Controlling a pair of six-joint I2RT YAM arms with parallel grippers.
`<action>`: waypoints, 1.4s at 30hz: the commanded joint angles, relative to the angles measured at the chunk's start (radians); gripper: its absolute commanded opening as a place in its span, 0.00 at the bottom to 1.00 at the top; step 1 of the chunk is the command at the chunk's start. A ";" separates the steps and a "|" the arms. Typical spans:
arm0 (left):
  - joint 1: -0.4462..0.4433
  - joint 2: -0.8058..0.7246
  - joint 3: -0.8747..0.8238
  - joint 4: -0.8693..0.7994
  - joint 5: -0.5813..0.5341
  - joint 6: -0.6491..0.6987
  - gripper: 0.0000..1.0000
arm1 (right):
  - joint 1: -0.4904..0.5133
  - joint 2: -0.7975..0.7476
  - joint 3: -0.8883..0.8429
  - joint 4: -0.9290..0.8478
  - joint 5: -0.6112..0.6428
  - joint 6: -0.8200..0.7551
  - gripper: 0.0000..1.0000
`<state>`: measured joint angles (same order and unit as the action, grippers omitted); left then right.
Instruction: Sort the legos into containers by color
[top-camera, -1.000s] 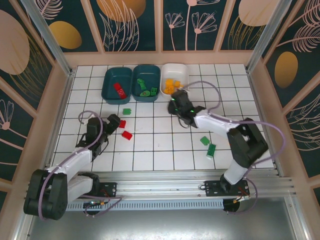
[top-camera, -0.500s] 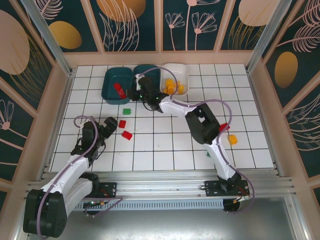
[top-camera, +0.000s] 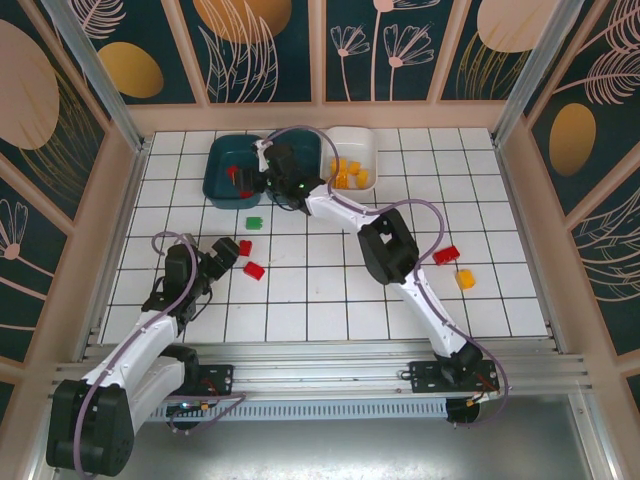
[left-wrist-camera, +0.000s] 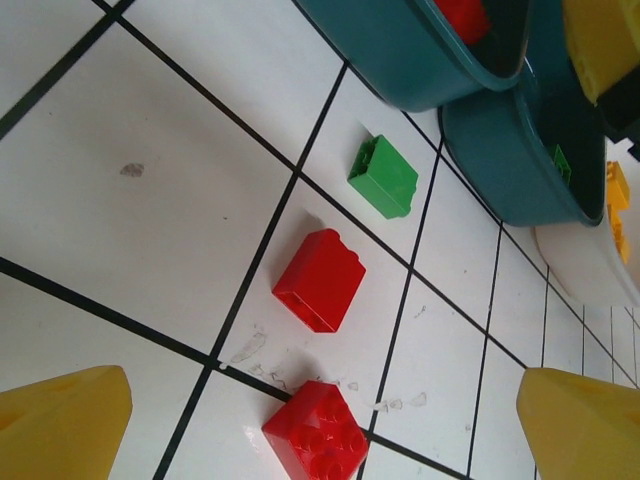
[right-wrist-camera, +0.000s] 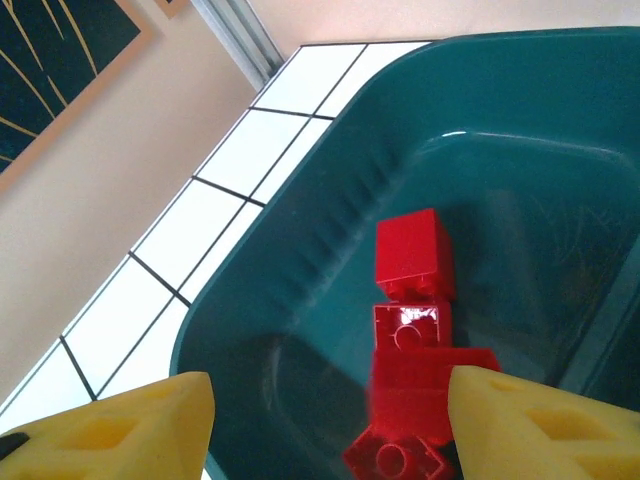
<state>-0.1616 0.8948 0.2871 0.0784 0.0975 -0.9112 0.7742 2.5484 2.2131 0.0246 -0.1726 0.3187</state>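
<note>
My left gripper will move outward past the red legos, then turn and go down over the green lego (top-camera: 254, 223) (left-wrist-camera: 383, 177), because that lego is loose outside the tubs.
My right gripper (top-camera: 258, 176) (right-wrist-camera: 330, 385) hangs open over the left teal tub (top-camera: 220, 165) (right-wrist-camera: 330, 150). Red legos (right-wrist-camera: 413, 250) lie in that tub, and a blurred red lego (right-wrist-camera: 430, 385) shows loose between the fingers, close to the right one. My left gripper (top-camera: 226, 250) (left-wrist-camera: 322, 395) is open low over the floor. Ahead of it lie two red legos (left-wrist-camera: 320, 279) (left-wrist-camera: 315, 432) and a green lego (left-wrist-camera: 383, 177). The white tub (top-camera: 352, 150) holds orange-yellow legos (top-camera: 347, 174). The middle teal tub (left-wrist-camera: 500, 170) is largely covered by the right arm in the top view.
A red lego (top-camera: 445, 255) and an orange-yellow lego (top-camera: 465, 278) lie on the tiles at the right. The right arm stretches diagonally across the middle of the floor. Pink walls and metal posts close the floor in.
The right arm swung from the floor's middle up and left to the left teal tub. The left gripper shifted slightly. Green legos at the right are hidden under the right arm; a red and an orange one lie there.
</note>
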 joint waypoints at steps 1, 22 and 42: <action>0.007 0.016 0.010 0.034 0.037 0.036 0.99 | 0.008 -0.108 -0.032 -0.016 0.041 -0.045 0.64; -0.219 0.721 0.579 -0.153 -0.389 0.392 0.84 | -0.094 -1.031 -1.351 0.055 0.465 0.202 0.62; -0.217 1.007 0.741 -0.083 -0.353 0.526 0.71 | -0.137 -1.084 -1.418 0.061 0.436 0.200 0.61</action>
<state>-0.3798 1.8698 1.0122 0.0032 -0.2417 -0.4076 0.6422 1.4567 0.7864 0.0647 0.2531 0.5053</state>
